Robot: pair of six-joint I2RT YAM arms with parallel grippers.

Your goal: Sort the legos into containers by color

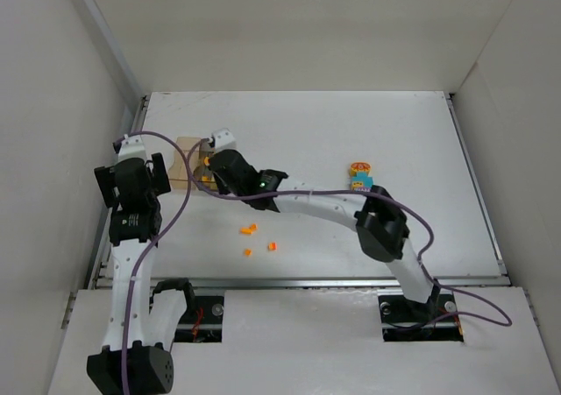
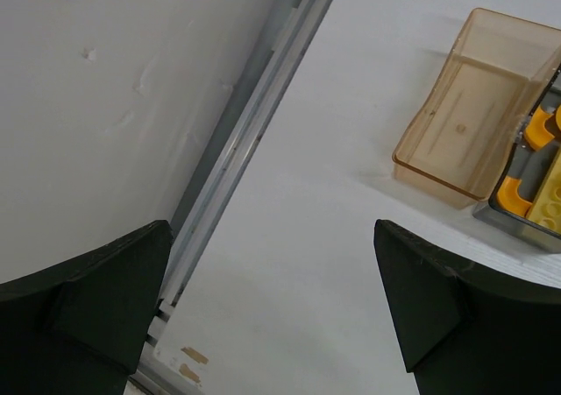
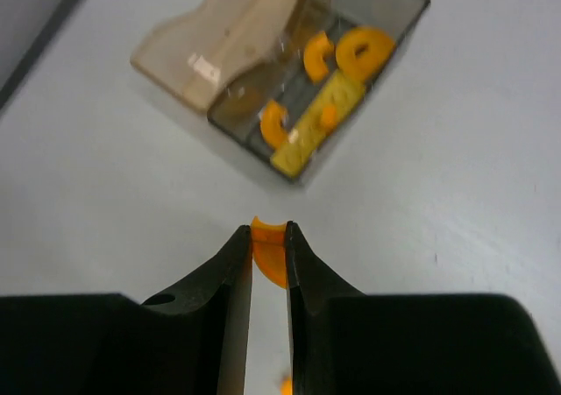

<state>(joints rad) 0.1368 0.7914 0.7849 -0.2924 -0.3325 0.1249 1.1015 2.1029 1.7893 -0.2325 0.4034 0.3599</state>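
Observation:
The right gripper moves away from my base next, to get the small orange curved lego over the smoky grey container [image 1: 207,166], then release it.
My right gripper [image 3: 268,237] is shut on a small orange curved lego [image 3: 270,257], held a short way in front of the containers. The tan-clear container [image 3: 230,46] has nothing in it. The smoky grey container [image 3: 379,14] joined to it holds orange curved pieces [image 3: 364,52] and a pale yellow plate [image 3: 307,137]. From above, the right gripper [image 1: 216,169] hovers at the containers [image 1: 186,160]. My left gripper [image 2: 272,281] is open over bare table, left of the tan container [image 2: 473,106]. Four tiny orange legos [image 1: 248,229] lie loose on the table.
A short stack of orange-red, yellow and cyan bricks [image 1: 360,176] stands at the right middle of the table. A metal rail [image 2: 254,123] and the enclosure wall run close along the left side of the left gripper. White walls surround the table.

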